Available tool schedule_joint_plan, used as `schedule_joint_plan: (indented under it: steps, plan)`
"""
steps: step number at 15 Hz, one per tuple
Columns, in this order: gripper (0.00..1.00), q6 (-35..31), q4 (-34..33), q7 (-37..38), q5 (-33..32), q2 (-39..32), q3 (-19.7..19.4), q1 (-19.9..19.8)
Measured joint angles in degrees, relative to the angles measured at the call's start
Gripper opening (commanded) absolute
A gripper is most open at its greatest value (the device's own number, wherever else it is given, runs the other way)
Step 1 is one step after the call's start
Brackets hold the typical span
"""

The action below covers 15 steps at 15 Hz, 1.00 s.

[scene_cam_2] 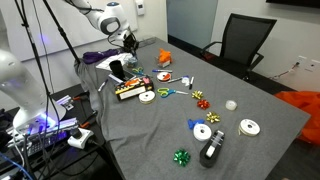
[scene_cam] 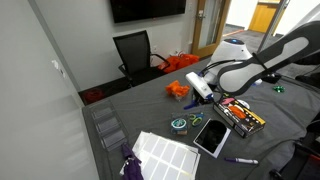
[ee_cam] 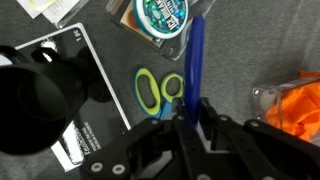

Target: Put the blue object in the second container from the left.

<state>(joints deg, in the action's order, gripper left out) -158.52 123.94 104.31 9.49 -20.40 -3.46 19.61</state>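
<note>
My gripper moves toward the top of the wrist view next and lets go of the blue object over the clear square container with the round tin (scene_cam: pixel 180 124) (ee_cam: pixel 160 14) in it, since the container lies that way.
In the wrist view my gripper (ee_cam: pixel 193 118) is shut on the blue object (ee_cam: pixel 196 55), a slim dark-blue stick that points away from the jaws. Its far end reaches beside the small round dish with the teal-green rim (ee_cam: pixel 160 15), at the top edge of the view. In an exterior view the gripper (scene_cam: pixel 204 91) hangs above the grey table, with the dish (scene_cam: pixel 180 124) below and in front of it. The gripper also shows in an exterior view (scene_cam_2: pixel 128 43).
Green-handled scissors (ee_cam: pixel 158 90) lie just under the blue object, next to the dish (scene_cam: pixel 196 119). A black packaged ink pad (scene_cam: pixel 212 137), a black box of coloured pieces (scene_cam: pixel 240 113), an orange thing (scene_cam: pixel 178 90), a white sheet (scene_cam: pixel 165 153) and a purple marker (scene_cam: pixel 240 160) are around.
</note>
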Motion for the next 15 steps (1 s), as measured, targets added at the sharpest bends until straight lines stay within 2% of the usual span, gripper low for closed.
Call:
schedule_joint_plan:
  steps: [2,6,15]
  plan:
    - [0.05,0.7,-2.14,5.91,-3.71,-0.88,-0.17,1.61]
    - [0.05,1.95,-3.03,12.05,-7.39,-1.98,0.18,3.19]
    - [0.05,9.8,-7.51,19.03,-14.8,-5.87,0.26,4.31]
